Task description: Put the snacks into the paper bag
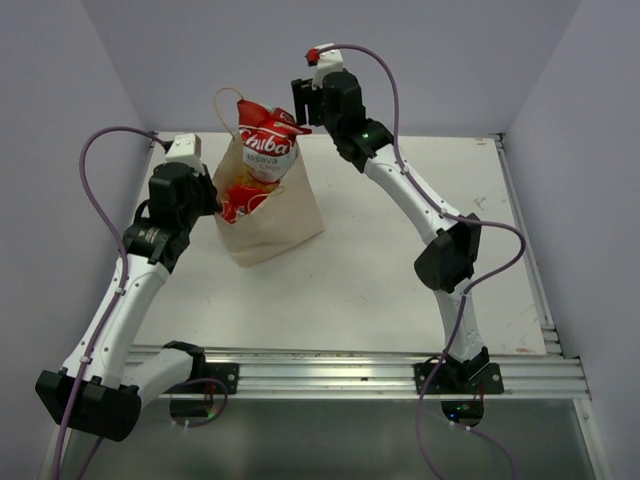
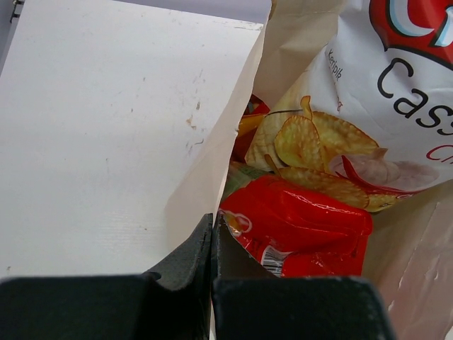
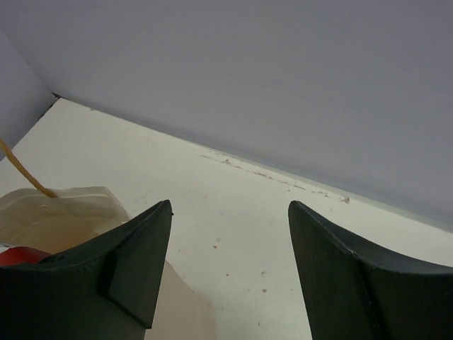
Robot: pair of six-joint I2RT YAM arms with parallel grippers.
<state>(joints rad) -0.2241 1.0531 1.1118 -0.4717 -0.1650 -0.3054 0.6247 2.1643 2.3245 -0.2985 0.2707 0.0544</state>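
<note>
My right gripper should move down and back next, over the bag's rim opposite my left gripper, because that rim is below my right gripper and closer to my base.
The tan paper bag [image 1: 285,215] stands on the table at the back left. The large red-and-white chip bag [image 1: 268,140] sticks up out of its mouth. In the left wrist view the chip bag [image 2: 368,106] lies over a smaller red packet [image 2: 297,223] inside the bag, with a bit of an orange-yellow packet [image 2: 249,122] behind. My left gripper [image 2: 212,223] is shut on the bag's left rim [image 2: 233,142]. My right gripper [image 3: 230,209] is open and empty, close by the bag's right rim, at its back corner; a bag handle [image 3: 25,173] shows at its left.
The table's back edge meets the wall [image 3: 283,177] just beyond the bag. A metal rail [image 1: 350,370] runs along the near edge, and the side walls close in left and right.
</note>
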